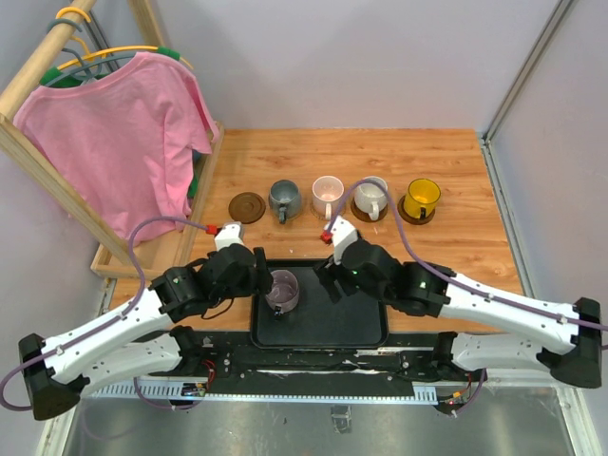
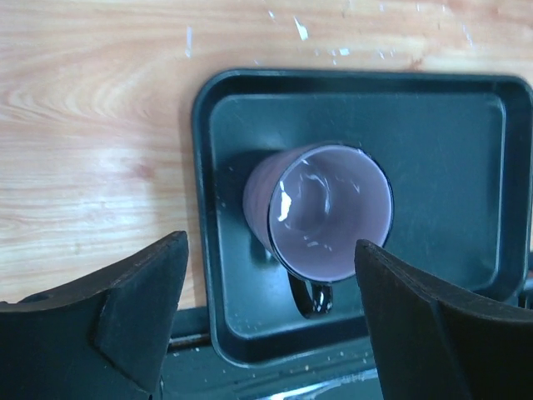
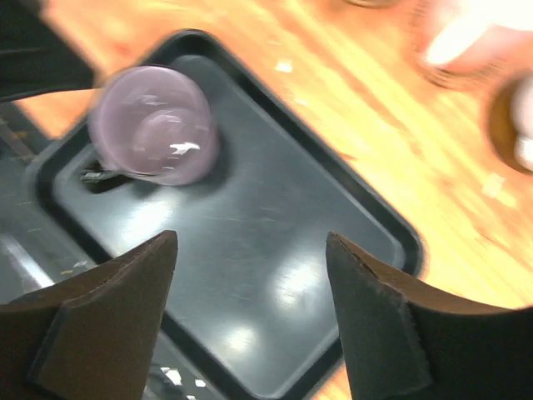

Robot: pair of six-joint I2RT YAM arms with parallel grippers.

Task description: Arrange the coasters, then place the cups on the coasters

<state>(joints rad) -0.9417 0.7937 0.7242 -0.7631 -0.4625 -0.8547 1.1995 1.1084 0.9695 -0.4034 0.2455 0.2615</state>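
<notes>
Next, my left gripper moves back and down onto the mauve-purple cup's handle (image 1: 277, 310) (image 2: 313, 298) and closes around it, because the handle sticks out toward the tray's near edge.
A mauve-purple cup (image 1: 283, 290) stands upright at the left end of the black tray (image 1: 332, 323), its handle toward the near edge. My left gripper (image 1: 263, 276) is open just left of the cup (image 2: 329, 212), with both fingers apart from it. My right gripper (image 1: 328, 282) is open over the tray's middle (image 3: 250, 250), right of the cup (image 3: 154, 125), with nothing between its fingers. Farther back runs a row: an empty dark brown coaster (image 1: 247, 206), then a grey-blue cup (image 1: 284, 199), a pale pink cup (image 1: 328, 195), an off-white cup (image 1: 371, 198) and a yellow cup (image 1: 422, 199), coaster edges showing under the last three.
A pink shirt (image 1: 123, 133) hangs on a wooden rack (image 1: 38, 161) at the left edge of the wooden table (image 1: 456, 161). Grey walls close the back and right sides. A metal rail (image 1: 313, 385) runs along the near edge by the arm bases.
</notes>
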